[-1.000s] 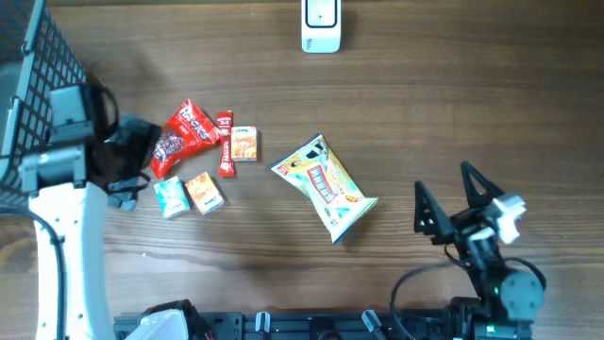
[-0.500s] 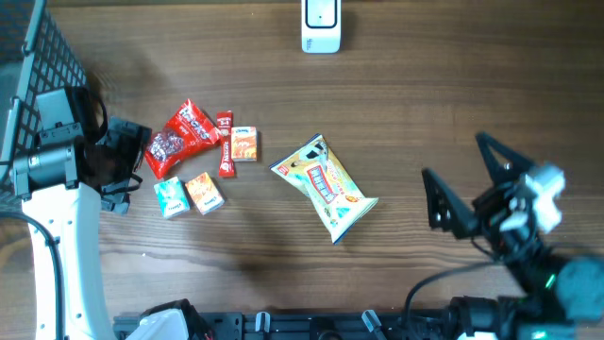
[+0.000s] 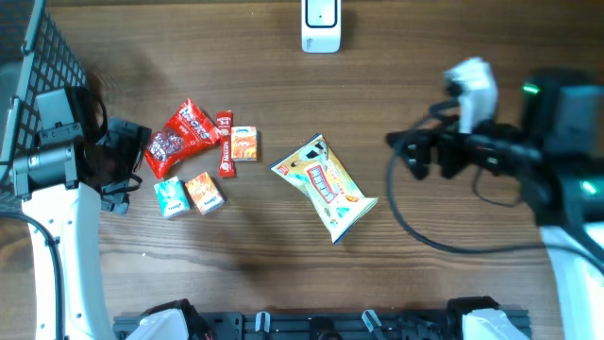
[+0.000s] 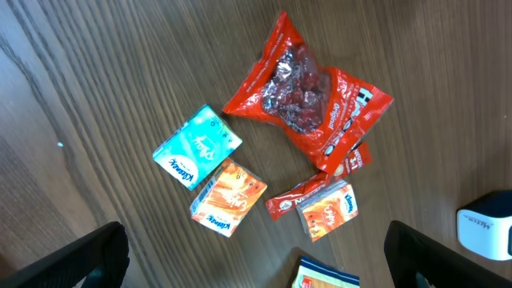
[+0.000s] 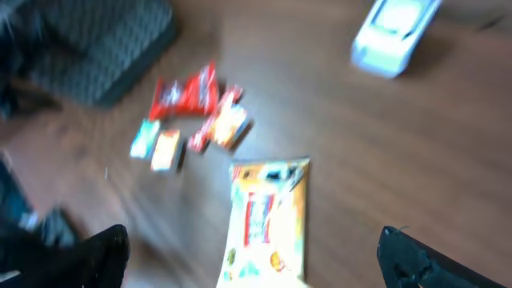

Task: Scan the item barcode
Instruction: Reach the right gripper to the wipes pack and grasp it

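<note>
Next, my right gripper crosses over and comes down from above onto its red label (image 3: 323, 184) (image 5: 258, 218), as the yellow bag lies flat below and to the left in the overhead view.
A yellow snack bag (image 3: 326, 186) lies flat mid-table, and it shows blurred in the right wrist view as well (image 5: 268, 224). The white scanner (image 3: 321, 26) stands at the back edge. My right gripper (image 3: 401, 156) hangs open to the right of the bag, pointing left at it, with nothing between its fingers (image 5: 432, 260). My left gripper (image 3: 125, 166) is open too, just left of a cluster of small items: a red bag (image 4: 308, 100), a teal pack (image 4: 196, 148), two orange packs (image 4: 228, 198) and a red stick (image 4: 308, 192). No barcode is visible.
A black wire basket (image 3: 28, 57) fills the back left corner. The small items (image 3: 204, 192) lie between the basket and the yellow bag. Bare wood lies between the bag and the scanner.
The right arm has lifted from the front right edge and swung back and left, now pointing at the yellow bag. The left arm shifted slightly left, then held still. No item moved.
</note>
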{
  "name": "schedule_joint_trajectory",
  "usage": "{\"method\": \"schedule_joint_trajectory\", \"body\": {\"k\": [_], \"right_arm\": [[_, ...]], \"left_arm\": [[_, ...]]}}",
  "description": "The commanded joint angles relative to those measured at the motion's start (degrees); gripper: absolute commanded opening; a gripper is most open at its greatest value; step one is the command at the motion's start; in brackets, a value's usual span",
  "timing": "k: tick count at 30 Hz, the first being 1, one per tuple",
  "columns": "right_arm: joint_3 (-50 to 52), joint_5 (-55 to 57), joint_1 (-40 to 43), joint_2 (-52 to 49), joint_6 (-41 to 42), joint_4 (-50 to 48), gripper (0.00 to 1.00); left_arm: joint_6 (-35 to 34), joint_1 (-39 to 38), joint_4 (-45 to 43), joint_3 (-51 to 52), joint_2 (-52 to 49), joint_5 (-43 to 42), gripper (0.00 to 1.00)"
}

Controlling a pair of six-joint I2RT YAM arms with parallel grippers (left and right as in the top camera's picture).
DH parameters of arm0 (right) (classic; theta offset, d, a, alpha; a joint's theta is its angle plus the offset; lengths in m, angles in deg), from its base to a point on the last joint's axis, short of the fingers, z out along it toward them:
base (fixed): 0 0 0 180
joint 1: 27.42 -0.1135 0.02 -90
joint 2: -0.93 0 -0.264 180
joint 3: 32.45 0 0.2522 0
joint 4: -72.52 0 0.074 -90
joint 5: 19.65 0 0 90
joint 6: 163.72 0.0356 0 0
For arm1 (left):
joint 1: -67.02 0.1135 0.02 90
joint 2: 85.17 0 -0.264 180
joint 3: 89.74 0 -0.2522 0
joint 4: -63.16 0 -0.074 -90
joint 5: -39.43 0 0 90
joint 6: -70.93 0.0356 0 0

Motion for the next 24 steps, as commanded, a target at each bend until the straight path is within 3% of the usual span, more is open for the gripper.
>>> {"method": "schedule_joint_trajectory", "body": {"k": [1,6,16,24], "right_arm": [[-1.11,6.54,-10.32,-5.66,-3.21,0.59,1.0],[-1.14,18.36,-21.31,-16.61,-3.15,1.05,1.0],[-1.07,8.48,-24.04,-32.79,-1.25,0.83,1.0],[-1.07,28.2,-28.68,-39.19,4.04,-3.41,1.0]], "left_arm": [[0.92,0.28,0.04,-0.17,-0.11,0.81,1.0],[0.92,0.28,0.09,-0.17,-0.11,0.79,1.0],[0.92,0.28,0.26,-0.17,-0.11,0.81,1.0],[0.92,0.28,0.24,-0.17,-0.11,0.81,1.0]]}}
